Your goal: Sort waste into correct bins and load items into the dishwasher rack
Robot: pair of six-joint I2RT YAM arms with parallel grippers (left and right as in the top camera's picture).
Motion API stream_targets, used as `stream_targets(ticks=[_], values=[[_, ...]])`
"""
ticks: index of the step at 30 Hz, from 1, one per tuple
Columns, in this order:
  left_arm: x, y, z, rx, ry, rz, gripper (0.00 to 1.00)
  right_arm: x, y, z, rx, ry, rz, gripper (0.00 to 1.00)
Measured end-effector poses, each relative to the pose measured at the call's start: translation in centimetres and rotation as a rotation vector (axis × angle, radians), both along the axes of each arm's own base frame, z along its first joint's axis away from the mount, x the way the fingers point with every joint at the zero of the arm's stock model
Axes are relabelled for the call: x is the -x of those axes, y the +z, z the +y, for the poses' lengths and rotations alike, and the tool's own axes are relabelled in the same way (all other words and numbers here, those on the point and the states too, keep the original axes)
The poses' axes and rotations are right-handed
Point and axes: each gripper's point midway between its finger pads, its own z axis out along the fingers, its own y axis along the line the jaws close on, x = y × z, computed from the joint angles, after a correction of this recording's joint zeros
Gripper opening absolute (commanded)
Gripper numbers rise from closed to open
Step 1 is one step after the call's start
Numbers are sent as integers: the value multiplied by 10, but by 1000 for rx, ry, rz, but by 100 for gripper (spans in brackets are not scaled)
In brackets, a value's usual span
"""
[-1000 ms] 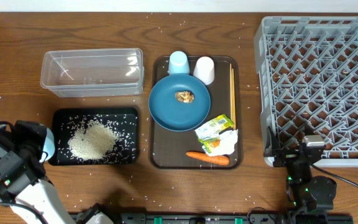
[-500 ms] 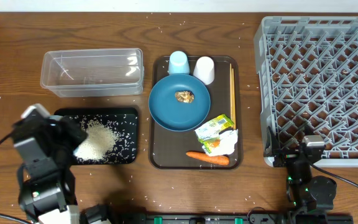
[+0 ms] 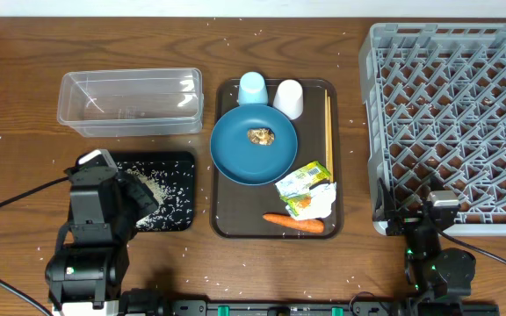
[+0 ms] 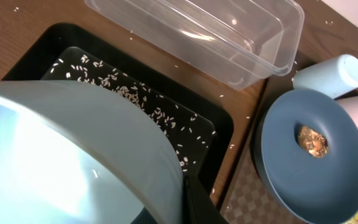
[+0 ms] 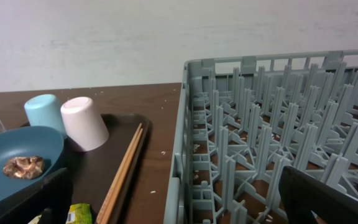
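I will swing my left gripper to the right in the overhead view, over to the serving tray's bare near corner [image 3: 234,211], then lower the bowl and release it.
My left gripper [image 3: 123,198] hangs over the black tray [image 3: 181,161], shut on the rim of the light-blue bowl [image 4: 67,155], which fills the left of the left wrist view. Loose rice [image 4: 135,99] lies scattered in that tray. The clear tub [image 3: 130,101] stands behind it. On the brown serving tray [image 3: 227,219] sit the dark-blue plate [image 3: 253,149] with a brown lump [image 3: 260,136], a light-blue cup [image 3: 251,86], a white cup [image 3: 288,96], chopsticks [image 3: 328,123], the wrapper [image 3: 306,189] and the carrot [image 3: 292,223]. My right gripper [image 5: 179,208] stands open at the grey rack's [image 3: 455,114] front-left corner.
Rice grains are strewn over the wooden table around the trays. The rack fills the right side up to the table's edge. The left arm's cable trails across the front left.
My left arm has swung in from the far left to over the black tray with the bowl, now covering most of the rice pile. The right arm has not moved.
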Motion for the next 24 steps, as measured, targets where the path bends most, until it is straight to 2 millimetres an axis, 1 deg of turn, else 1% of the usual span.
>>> stream_targets(ticks=[5, 10, 14, 17, 20, 22, 24], values=[[1, 0, -2, 2, 16, 2, 6, 0, 0, 0, 0, 0, 0, 99], [3, 6, -6, 9, 12, 0, 6, 0, 0, 0, 0, 0, 0, 99], [-1, 6, -9, 20, 6, 5, 6, 0, 0, 0, 0, 0, 0, 99], [-8, 3, -16, 49, -21, 9, 6, 0, 0, 0, 0, 0, 0, 99], [-17, 0, -35, 109, -109, 20, 6, 0, 0, 0, 0, 0, 0, 99], [-21, 0, -54, 146, -216, 19, 6, 0, 0, 0, 0, 0, 0, 99], [-20, -2, -74, 178, -320, 29, 6, 0, 0, 0, 0, 0, 0, 99]])
